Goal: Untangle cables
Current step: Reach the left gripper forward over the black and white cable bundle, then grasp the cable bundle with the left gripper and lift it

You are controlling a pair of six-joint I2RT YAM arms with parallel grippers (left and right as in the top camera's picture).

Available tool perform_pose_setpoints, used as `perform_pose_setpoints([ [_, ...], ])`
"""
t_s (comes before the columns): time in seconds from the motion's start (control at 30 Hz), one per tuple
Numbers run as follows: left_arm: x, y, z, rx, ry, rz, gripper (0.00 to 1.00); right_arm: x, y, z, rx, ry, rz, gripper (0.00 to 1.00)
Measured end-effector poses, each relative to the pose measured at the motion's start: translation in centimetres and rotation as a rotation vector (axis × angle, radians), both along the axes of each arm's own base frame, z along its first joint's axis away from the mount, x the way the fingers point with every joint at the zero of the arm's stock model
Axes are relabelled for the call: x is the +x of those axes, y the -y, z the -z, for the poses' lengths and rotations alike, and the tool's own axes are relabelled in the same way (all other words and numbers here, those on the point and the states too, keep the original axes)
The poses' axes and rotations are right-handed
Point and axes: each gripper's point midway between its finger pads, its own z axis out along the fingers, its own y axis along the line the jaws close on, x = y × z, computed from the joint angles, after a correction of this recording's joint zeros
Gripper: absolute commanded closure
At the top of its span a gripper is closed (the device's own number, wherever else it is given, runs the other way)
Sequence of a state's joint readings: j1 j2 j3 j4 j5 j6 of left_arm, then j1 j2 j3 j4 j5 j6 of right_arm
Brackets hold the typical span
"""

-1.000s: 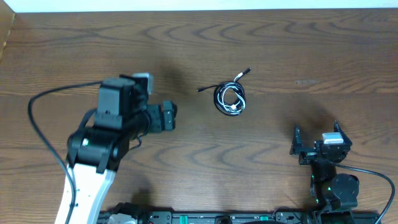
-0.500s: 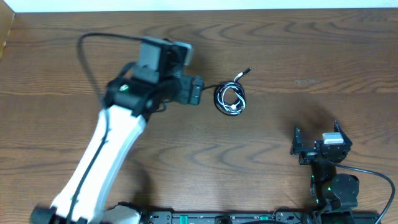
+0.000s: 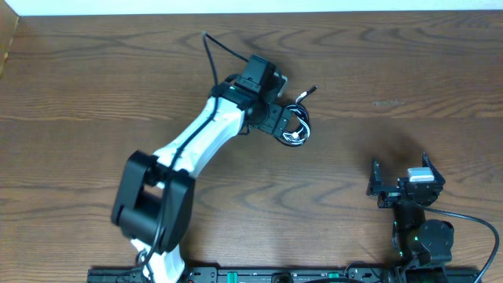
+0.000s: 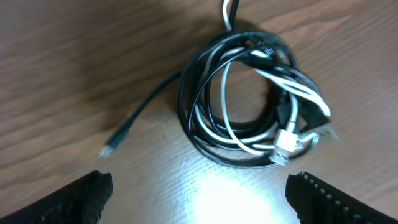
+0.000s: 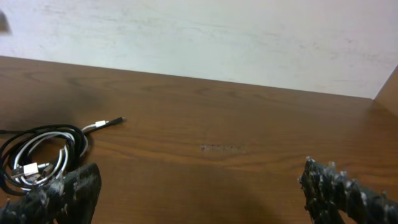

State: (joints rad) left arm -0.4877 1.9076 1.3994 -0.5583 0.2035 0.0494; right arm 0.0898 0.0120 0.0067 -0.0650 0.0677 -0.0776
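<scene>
My left gripper lowers to the cable bundle's edge [image 4: 189, 96] beside the trailing black plug end next, since the black cord's loops still lie below my open fingers.
The cables [image 3: 295, 124] are a black cord and a white cord coiled together into one small bundle on the wooden table, right of centre at the back. In the left wrist view the cables [image 4: 249, 99] fill the middle, with a black plug end trailing left and a white plug at the lower right. My left gripper [image 3: 277, 119] hovers right over the bundle's left edge, open and empty [image 4: 199, 199]. My right gripper [image 3: 401, 182] rests open and empty near the front right. The right wrist view shows the cables [image 5: 37, 158] far left.
The wooden table [image 3: 377, 63] stretches around the bundle. A pale wall [image 5: 199, 37] stands behind the table's back edge. My left arm [image 3: 189, 149] reaches diagonally across the table's middle, with its thick black cable [image 3: 216, 49] arching above it.
My left arm has swung from the left side of the table to the right and back, ending with its gripper over the cable bundle. The right arm and the bundle have not moved.
</scene>
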Motion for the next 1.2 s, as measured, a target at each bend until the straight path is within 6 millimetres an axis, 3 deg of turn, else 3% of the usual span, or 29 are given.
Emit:
perform_pose_setpoints([
  [0.27,2.3,1.6,3.0,-0.022,0.046,0.01,0.14,0.0,0.0,0.0,0.0,0.0,0.0,0.01],
  [0.47,2.4,2.0,5.6,-0.01,0.021,0.015,0.28,0.0,0.0,0.0,0.0,0.0,0.0,0.01],
  [0.7,1.5,3.5,6.6,0.001,0.011,0.049,0.62,0.0,0.0,0.0,0.0,0.0,0.0,0.01],
  [0.8,1.1,4.0,6.7,0.003,0.011,0.065,0.86,0.0,0.0,0.0,0.0,0.0,0.0,0.01],
  [0.87,0.7,4.2,6.7,0.005,0.003,0.069,0.92,0.0,0.0,0.0,0.0,0.0,0.0,0.01],
  [1.03,-1.0,3.4,6.9,0.036,-0.081,0.046,0.92,0.0,0.0,0.0,0.0,0.0,0.0,0.01],
  [1.2,-5.3,1.6,6.5,0.077,-0.271,-0.004,0.92,0.0,0.0,0.0,0.0,0.0,0.0,0.01],
])
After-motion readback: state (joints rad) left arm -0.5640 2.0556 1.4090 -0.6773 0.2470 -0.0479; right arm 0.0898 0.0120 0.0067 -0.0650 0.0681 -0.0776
